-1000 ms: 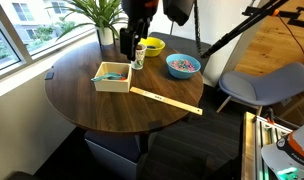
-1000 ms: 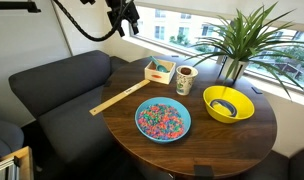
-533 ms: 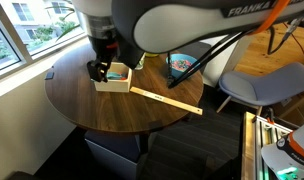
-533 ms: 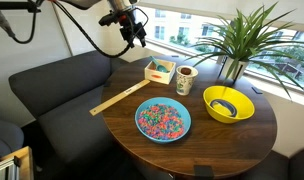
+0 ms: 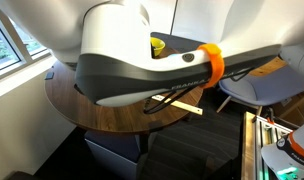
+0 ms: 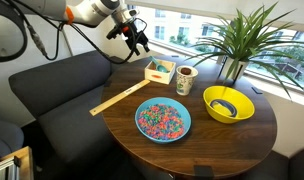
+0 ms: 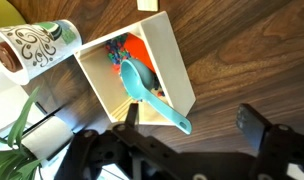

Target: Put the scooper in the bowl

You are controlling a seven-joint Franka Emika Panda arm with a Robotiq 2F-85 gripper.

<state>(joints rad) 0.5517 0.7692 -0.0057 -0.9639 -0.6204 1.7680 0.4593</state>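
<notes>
The scooper's handle sticks out at a slant past the box's side, so I will turn and lower my gripper until its fingers straddle the handle's loose end (image 7: pixel 181 124).
The teal scooper (image 7: pixel 144 88) lies inside the white square box (image 7: pixel 177 70), with its handle sticking out over the box's near wall. My gripper (image 7: pixel 192 125) is open and empty; the scooper's handle end lies between its fingertips (image 7: pixel 254 120) in the wrist view. In an exterior view the gripper (image 6: pixel 139 38) hangs above and behind the box (image 6: pixel 159 69). The blue speckled bowl (image 6: pixel 163 120) sits near the table's front, apart from the box. The robot arm hides it in the blocked exterior view.
A patterned mug (image 6: pixel 185 79) stands next to the box and also shows in the wrist view (image 7: pixel 37 50). A yellow bowl (image 6: pixel 228 103), a long wooden stick (image 6: pixel 117 99) and a potted plant (image 6: pixel 237 40) share the round table (image 6: pixel 222 145). The arm (image 5: pixel 142 60) fills an exterior view.
The gripper has come down and a little sideways toward the white box. The arm has swung in front of one exterior camera and now blocks most of it.
</notes>
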